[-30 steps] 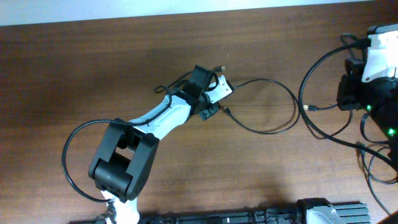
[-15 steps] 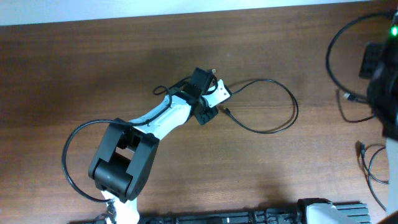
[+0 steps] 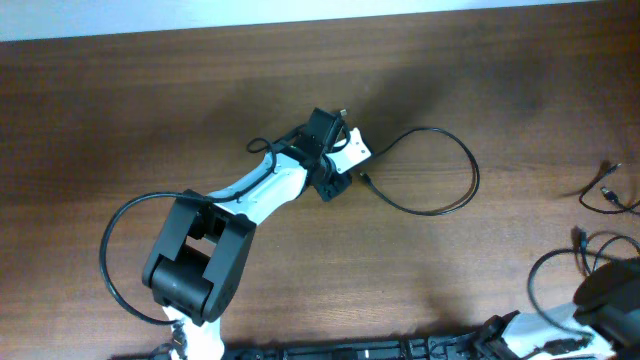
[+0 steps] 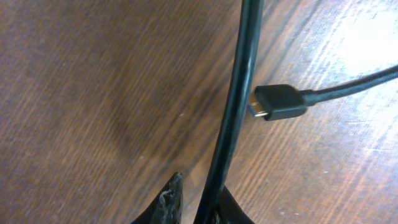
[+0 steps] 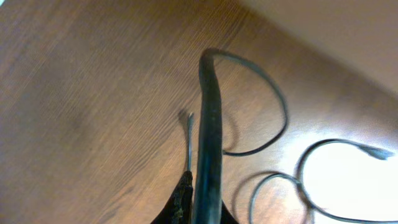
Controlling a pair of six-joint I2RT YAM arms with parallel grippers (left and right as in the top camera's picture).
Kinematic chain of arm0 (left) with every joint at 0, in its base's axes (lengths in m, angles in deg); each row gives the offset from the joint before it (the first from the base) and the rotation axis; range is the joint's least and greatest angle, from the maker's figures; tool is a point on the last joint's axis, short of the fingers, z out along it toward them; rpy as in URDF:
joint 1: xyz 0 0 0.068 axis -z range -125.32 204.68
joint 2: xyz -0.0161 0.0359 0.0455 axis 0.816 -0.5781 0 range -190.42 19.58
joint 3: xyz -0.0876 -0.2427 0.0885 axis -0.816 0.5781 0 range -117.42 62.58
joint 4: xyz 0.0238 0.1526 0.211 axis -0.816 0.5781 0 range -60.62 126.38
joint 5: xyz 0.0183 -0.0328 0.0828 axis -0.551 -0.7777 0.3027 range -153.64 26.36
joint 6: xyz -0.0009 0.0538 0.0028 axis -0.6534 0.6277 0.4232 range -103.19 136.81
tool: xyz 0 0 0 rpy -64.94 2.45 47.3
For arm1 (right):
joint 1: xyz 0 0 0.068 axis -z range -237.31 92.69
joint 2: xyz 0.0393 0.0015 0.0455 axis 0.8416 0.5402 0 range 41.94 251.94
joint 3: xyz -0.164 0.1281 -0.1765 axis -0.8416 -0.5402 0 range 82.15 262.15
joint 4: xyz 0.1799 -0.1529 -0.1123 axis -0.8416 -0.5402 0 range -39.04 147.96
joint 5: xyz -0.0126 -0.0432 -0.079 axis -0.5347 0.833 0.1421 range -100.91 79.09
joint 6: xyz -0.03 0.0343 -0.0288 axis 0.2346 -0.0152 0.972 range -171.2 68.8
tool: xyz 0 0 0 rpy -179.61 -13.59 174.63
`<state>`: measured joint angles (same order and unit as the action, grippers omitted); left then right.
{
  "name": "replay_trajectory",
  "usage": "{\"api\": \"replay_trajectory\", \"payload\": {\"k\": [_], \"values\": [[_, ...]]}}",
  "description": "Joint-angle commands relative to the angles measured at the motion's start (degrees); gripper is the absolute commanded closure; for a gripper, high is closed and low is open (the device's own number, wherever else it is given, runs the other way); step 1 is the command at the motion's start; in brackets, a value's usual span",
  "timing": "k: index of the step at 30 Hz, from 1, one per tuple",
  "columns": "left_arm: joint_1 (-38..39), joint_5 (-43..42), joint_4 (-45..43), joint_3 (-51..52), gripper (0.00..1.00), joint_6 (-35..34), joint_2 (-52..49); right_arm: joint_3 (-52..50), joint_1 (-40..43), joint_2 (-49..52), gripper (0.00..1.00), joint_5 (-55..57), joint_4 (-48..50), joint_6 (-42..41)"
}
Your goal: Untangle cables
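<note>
The held cable goes outward in my right gripper over the bare wood beyond the other cables next and is released there, since they lie close by it.
My left gripper (image 3: pixel 338 165) sits mid-table, and in its wrist view (image 4: pixel 200 202) it is shut on a black cable (image 4: pixel 239 93) that runs up from between the fingers. This cable makes a wide loop (image 3: pixel 470 180) to the right. Its small plug end (image 4: pixel 280 102) lies on the wood just beside the gripper (image 3: pixel 366 179). My right arm (image 3: pixel 610 290) is at the lower right. The right gripper (image 5: pixel 199 202) is shut on another black cable (image 5: pixel 210 124), which curls into loops (image 5: pixel 283 112) on the table. More thin cables lie at the right edge (image 3: pixel 605 195).
The table is dark brown wood (image 3: pixel 150 110). A cable loop (image 3: pixel 540 285) lies by the right arm's base. The left arm's own thick wire loops at the lower left (image 3: pixel 108 255). Black rails run along the front edge (image 3: pixel 400 350).
My right arm has swept from the upper right down to the lower right, dragging its cables with it. The left gripper and its cable loop barely shifted.
</note>
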<state>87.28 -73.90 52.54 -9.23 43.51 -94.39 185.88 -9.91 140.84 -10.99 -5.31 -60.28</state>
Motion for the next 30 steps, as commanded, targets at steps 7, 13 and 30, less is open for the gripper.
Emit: {"api": "replay_trajectory", "payload": {"k": [7, 13, 30], "values": [[0.2, -4.0, -0.1, -0.2, 0.85, -0.5, -0.8, 0.5, 3.6, 11.1, 0.96, -19.1, 4.6, 1.4], [0.2, -4.0, -0.2, -0.2, 0.85, -0.5, -0.8, 0.4, 3.6, 12.2, 0.96, -36.8, 13.3, 1.3], [0.4, -7.3, -1.6, -0.2, 1.00, -0.5, -0.8, 0.4, 3.6, 12.2, 0.01, -17.6, 4.8, 4.2]]}}
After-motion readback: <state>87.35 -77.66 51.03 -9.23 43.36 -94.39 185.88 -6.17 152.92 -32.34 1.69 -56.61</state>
